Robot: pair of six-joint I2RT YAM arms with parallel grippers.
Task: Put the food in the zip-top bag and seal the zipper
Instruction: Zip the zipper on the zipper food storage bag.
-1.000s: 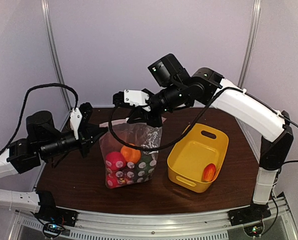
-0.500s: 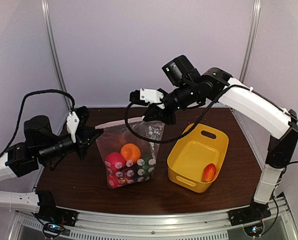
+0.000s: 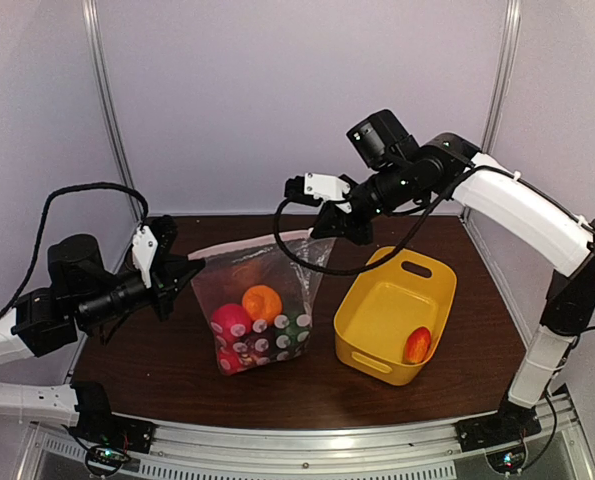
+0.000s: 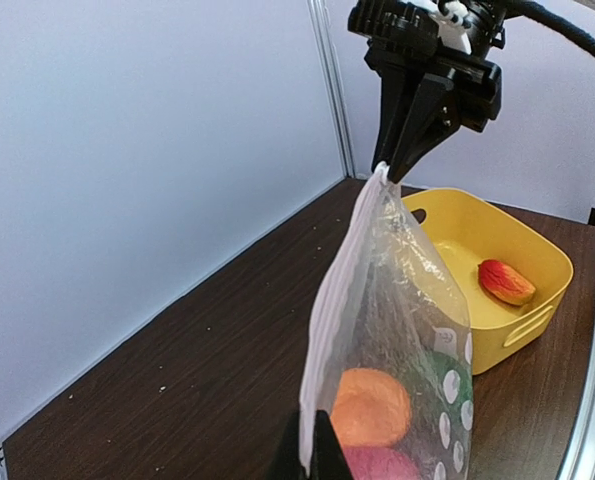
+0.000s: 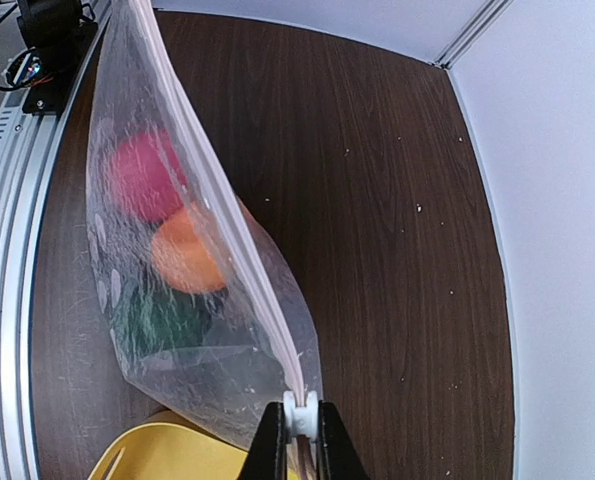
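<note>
The zipper's tab slides slightly to the right in the top view toward the zipper's tub-side end next, as zipper still shows past it. Then my right gripper releases the tab.
The clear dotted zip-top bag [image 3: 262, 300] hangs upright between both grippers, its bottom on the table. Inside it are orange [image 3: 262, 300], pink [image 3: 229, 322] and green [image 3: 295, 328] toy foods. The zipper [image 3: 252, 245] is stretched taut along the top. My left gripper [image 3: 190, 262] is shut on the bag's left top corner [image 4: 312, 455]. My right gripper [image 3: 322, 232] is shut on the white slider tab [image 5: 299, 412] at the zipper's right end. Another red-orange food [image 3: 416, 344] lies in the yellow tub [image 3: 377, 300].
The yellow tub stands to the right of the bag, close to its lower right side; it also shows in the left wrist view [image 4: 537, 250]. The dark wood table [image 3: 157, 360] ends at the grey walls behind and a metal rail in front.
My right gripper has moved right along the zipper with the slider. The bag's top edge went from slack to taut. The left gripper kept its hold and shifted a little left.
</note>
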